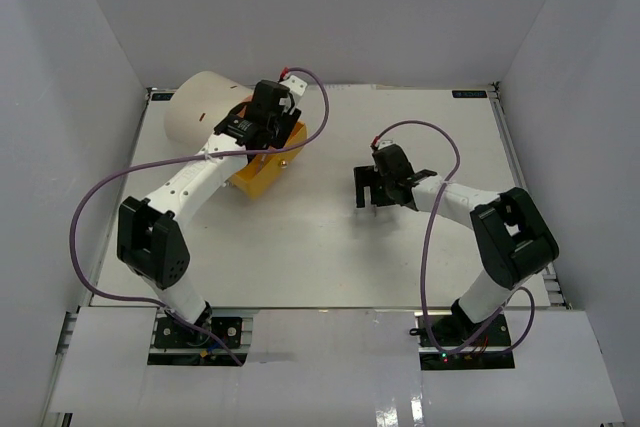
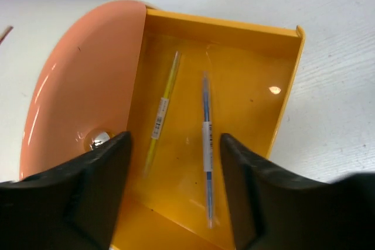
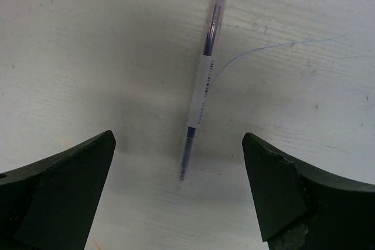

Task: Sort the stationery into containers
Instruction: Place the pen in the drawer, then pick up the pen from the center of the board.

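Note:
My right gripper is above the purple pen, which lies between the open fingers. It will go down and close on the purple pen's dark part (image 3: 190,135) nearest the fingers.
The cream cylindrical organizer (image 1: 195,107) lies at the back left with its yellow drawer (image 1: 262,169) pulled out. In the left wrist view the drawer (image 2: 275,80) holds a yellow pen (image 2: 162,109) and a blue pen (image 2: 206,139), beside the orange face band (image 2: 88,92) with a brass knob (image 2: 98,140). My left gripper (image 2: 174,191) is open and empty just above the drawer. My right gripper (image 3: 179,203) is open above the table, over a dark purple pen (image 3: 202,86) that lies flat between its fingers, not touching them. The top view hides this pen under the gripper (image 1: 372,187).
White walls enclose the table on three sides. A thin blue ink line (image 3: 263,51) marks the tabletop beside the purple pen. Purple cables loop from both arms.

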